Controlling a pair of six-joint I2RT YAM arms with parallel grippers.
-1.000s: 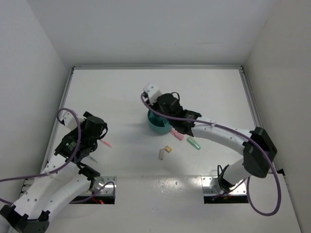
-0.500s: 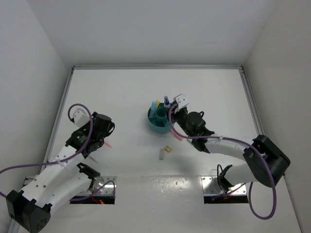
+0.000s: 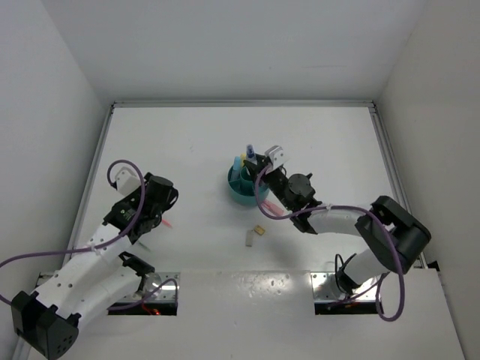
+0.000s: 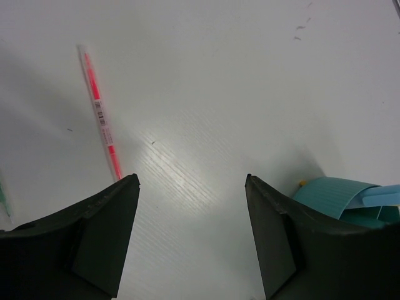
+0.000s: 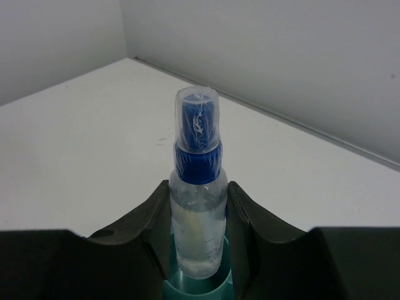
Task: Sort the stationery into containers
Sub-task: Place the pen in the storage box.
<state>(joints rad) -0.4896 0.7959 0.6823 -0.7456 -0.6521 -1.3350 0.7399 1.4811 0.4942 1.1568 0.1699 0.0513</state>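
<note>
My right gripper will go down toward the organiser's central cup next and let go of the clear-blue spray bottle, because the bottle is upright with its lower end at that opening.
The round teal organiser stands mid-table, with a light-blue and a yellow marker upright in it. My right gripper is shut on the clear-blue spray bottle, whose blue cap points up and whose lower end hangs just above the central cup. A pink marker lies partly under the right arm. Two small erasers lie in front of the organiser. My left gripper is open and empty above the table, with a thin pink pen just beyond its left finger. The organiser's edge shows at the right of the left wrist view.
White walls enclose the table at the left, back and right. A green item shows at the left edge of the left wrist view. The right forearm stretches across the table right of the organiser.
The right gripper turned at the organiser, holding the clear-blue spray bottle upright over the central cup. The left gripper shifted slightly up and right.
</note>
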